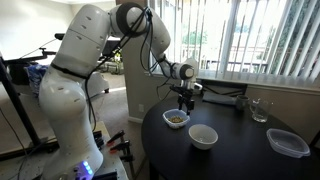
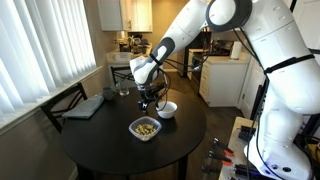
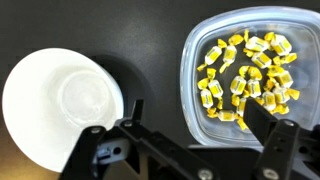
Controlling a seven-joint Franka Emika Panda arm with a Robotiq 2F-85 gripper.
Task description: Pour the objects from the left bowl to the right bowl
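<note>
My open gripper lowers straight down over the filled bowl's rim facing the empty bowl (image 1: 188, 117) (image 3: 187, 106) next, since that part of the rim lies below it, between its spread fingers.
The left bowl (image 1: 175, 118) is small, clear and thin-walled, and holds the objects (image 3: 248, 72), small yellowish wrapped pieces. It also shows in the other exterior view (image 2: 145, 128) and at the right of the wrist view (image 3: 192, 75). The right bowl (image 1: 203, 136) is plain white and empty; it shows in the other exterior view (image 2: 167, 109) and at the left of the wrist view (image 3: 62, 105). My gripper (image 3: 195, 125) is open and empty, just above the left bowl's near rim, one finger over the pieces and one outside the rim. It shows in both exterior views (image 1: 183, 104) (image 2: 150, 103).
Everything stands on a round dark table (image 1: 240, 150). A clear plastic container (image 1: 288, 142) lies at one edge. A drinking glass (image 1: 259, 110), a grey mug and a folded grey cloth are at the back by the window blinds. A chair (image 2: 68, 100) stands beside the table.
</note>
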